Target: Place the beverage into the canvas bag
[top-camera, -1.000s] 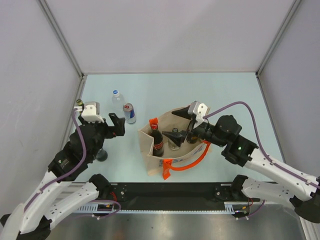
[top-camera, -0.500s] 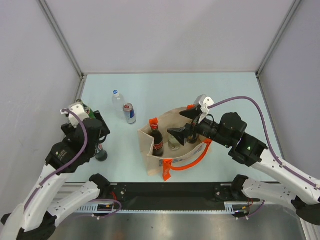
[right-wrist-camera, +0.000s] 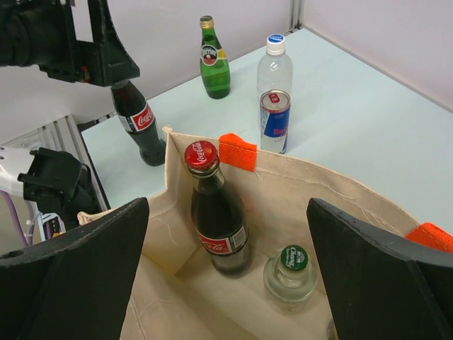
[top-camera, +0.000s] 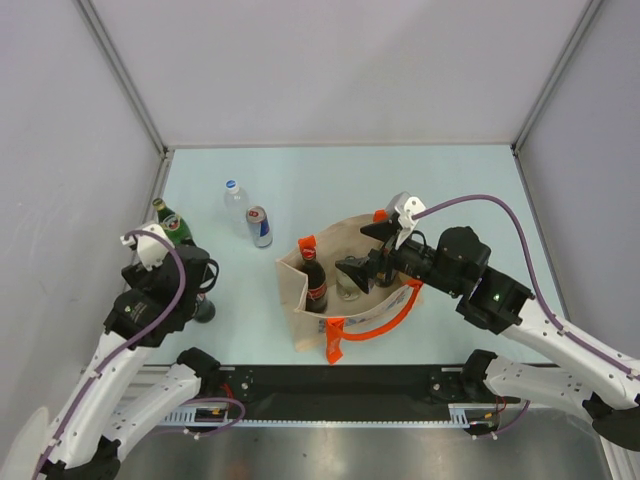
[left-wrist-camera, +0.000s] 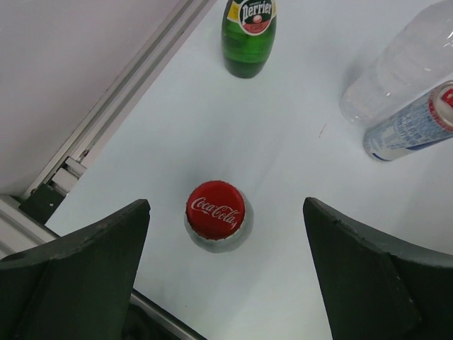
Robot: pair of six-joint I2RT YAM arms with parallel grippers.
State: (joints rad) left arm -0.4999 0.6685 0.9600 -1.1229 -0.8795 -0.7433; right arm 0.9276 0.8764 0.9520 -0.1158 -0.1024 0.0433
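I will lower my left gripper around the red cap (left-wrist-camera: 215, 210) of the second Coke bottle and close there, as it is still below my open fingers.
The beige canvas bag (top-camera: 322, 336) with orange handles stands open at centre front; it also shows in the right wrist view (right-wrist-camera: 333, 198). In it stand a Coke bottle (top-camera: 315, 286) (right-wrist-camera: 216, 212) and a clear bottle with a green cap (top-camera: 348, 288) (right-wrist-camera: 290, 273). My right gripper (top-camera: 364, 250) (right-wrist-camera: 226, 276) is open and empty just above the bag's mouth. My left gripper (top-camera: 196, 288) (left-wrist-camera: 226, 283) is open, pointing down over a second Coke bottle (top-camera: 203, 310) (left-wrist-camera: 216, 210) that stands on the table at the left, its red cap between the jaws but below them.
A green Perrier bottle (top-camera: 170, 225) (left-wrist-camera: 249, 35) stands by the left wall rail. A clear water bottle (top-camera: 235, 205) (left-wrist-camera: 410, 64) and a Red Bull can (top-camera: 259, 226) (left-wrist-camera: 414, 127) stand left of the bag. Enclosure walls close in on three sides.
My left arm has drawn back to the left and turned its gripper down over the table's Coke bottle, uncovering the Perrier bottle. My right gripper has shifted slightly above the bag.
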